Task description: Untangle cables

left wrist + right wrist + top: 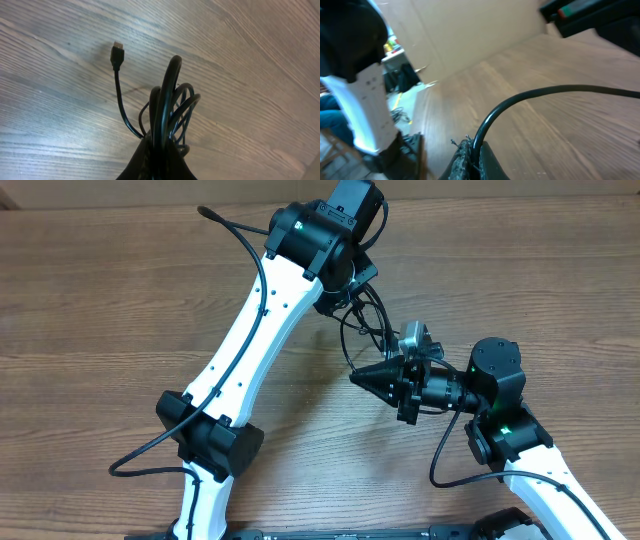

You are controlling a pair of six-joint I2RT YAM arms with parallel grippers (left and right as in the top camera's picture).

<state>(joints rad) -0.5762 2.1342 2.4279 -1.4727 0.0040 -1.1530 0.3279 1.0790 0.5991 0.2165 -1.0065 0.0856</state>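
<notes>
The bundle in my left gripper will be pulled away from my right gripper next, to the left in the overhead view, then gets released while still attached to my right gripper's piece of cable.
A black cable lies in tangled loops (366, 322) between the two arms. My left gripper (338, 292) is shut on the bundle of loops (167, 110) and holds it above the wooden table; a loose end with a USB plug (117, 51) hangs free to the left. My right gripper (362, 377) is shut on one strand of the cable (520, 100), which arcs up and off to the right in the right wrist view. Both grippers (159, 159) (476, 161) are close together near the table's middle.
The wooden table (100, 330) spreads on all sides. The left arm's own black cable (232, 225) runs over it and loops out to its left. A cardboard wall (470, 30) stands past the table edge in the right wrist view.
</notes>
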